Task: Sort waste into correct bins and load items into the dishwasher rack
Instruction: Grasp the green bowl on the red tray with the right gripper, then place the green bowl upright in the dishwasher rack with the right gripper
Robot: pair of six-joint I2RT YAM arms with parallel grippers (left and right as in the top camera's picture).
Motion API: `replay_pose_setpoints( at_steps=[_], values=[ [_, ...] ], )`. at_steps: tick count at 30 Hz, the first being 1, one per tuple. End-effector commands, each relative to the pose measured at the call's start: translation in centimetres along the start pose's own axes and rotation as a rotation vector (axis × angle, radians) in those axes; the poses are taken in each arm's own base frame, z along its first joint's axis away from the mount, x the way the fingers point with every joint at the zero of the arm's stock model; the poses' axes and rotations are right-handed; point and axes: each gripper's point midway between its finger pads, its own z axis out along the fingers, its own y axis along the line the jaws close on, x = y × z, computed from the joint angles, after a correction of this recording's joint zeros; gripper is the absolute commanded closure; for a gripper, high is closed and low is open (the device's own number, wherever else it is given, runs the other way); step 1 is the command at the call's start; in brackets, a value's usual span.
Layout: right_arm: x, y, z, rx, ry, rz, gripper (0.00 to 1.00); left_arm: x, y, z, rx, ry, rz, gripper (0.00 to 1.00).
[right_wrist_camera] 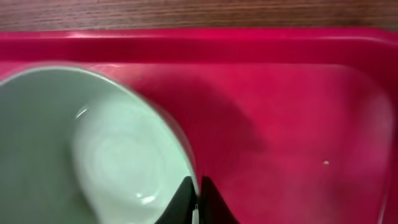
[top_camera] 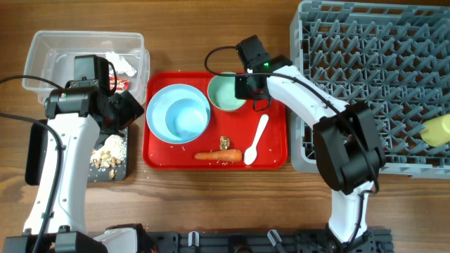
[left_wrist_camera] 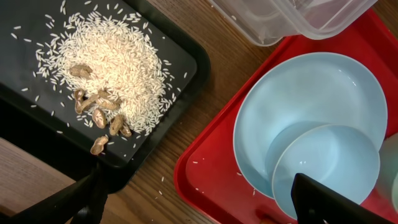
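Observation:
My right gripper rises next, carries the bowl to the right in the overhead view, lowers it there and releases, as the grey rack's far slots are empty.
My right gripper (top_camera: 242, 86) is shut on the rim of the pale green bowl (top_camera: 226, 92), which sits at the back of the red tray (top_camera: 278, 151); the right wrist view shows the fingers (right_wrist_camera: 194, 202) pinching the bowl's rim (right_wrist_camera: 93, 149). The light blue bowl (top_camera: 188, 118) rests in the light blue plate (top_camera: 163, 105), also in the left wrist view (left_wrist_camera: 326, 165). My left gripper (top_camera: 125, 111) is open over the gap between the black tray (top_camera: 112, 153) and the red tray. The carrot (top_camera: 218, 155), food scrap (top_camera: 226, 143) and white spoon (top_camera: 256, 140) lie on the red tray. The yellow cup (top_camera: 437, 131) is in the grey rack (top_camera: 365, 42).
The clear tub (top_camera: 42, 53) at back left holds the white tissue (top_camera: 125, 63) and red wrapper (top_camera: 121, 83). The black tray holds rice and brown scraps (left_wrist_camera: 112, 62). Loose rice grains lie on the wood and on the red tray.

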Motion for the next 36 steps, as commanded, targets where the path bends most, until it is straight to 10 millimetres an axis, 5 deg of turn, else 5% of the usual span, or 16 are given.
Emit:
replay_pose_setpoints(
  at_steps=[1,6,9,12,17,23,32,36],
  values=[
    [-3.1,-1.4,-4.1,0.02,-0.118,-0.017,0.96,-0.3,0.2,-0.4,-0.002,-0.02,-0.021,0.04],
    [-5.5,-4.6,-11.8,0.066,-0.252,-0.043,0.96,-0.3,0.2,-0.4,-0.002,-0.019,-0.021,0.04],
    [-7.2,-8.9,-18.1,0.198,-0.393,-0.032,0.96,-0.3,0.2,-0.4,-0.002,-0.02,-0.022,0.04],
    [-8.5,-16.4,-26.7,0.468,-0.584,0.031,0.96,-0.3,0.2,-0.4,-0.001,-0.021,-0.022,0.02],
    [-8.3,-25.6,-36.2,0.839,-0.72,0.106,0.96,-0.4,0.1,-0.4,0.002,-0.025,-0.022,0.02],
    [-6.9,-33.1,-38.1,1.002,-0.666,0.204,0.96,-0.6,0.0,-0.4,0.008,-0.033,-0.023,0.01],
    [-3.4,-43.1,-33.0,1.285,-0.412,0.44,0.96,-0.7,-0.1,-0.4,0.01,-0.035,-0.023,0.02],
    [-1.6,-46.0,-31.0,1.457,-0.291,0.501,0.95,-0.7,-0.1,-0.4,0.01,-0.036,-0.023,0.02]
  ],
)
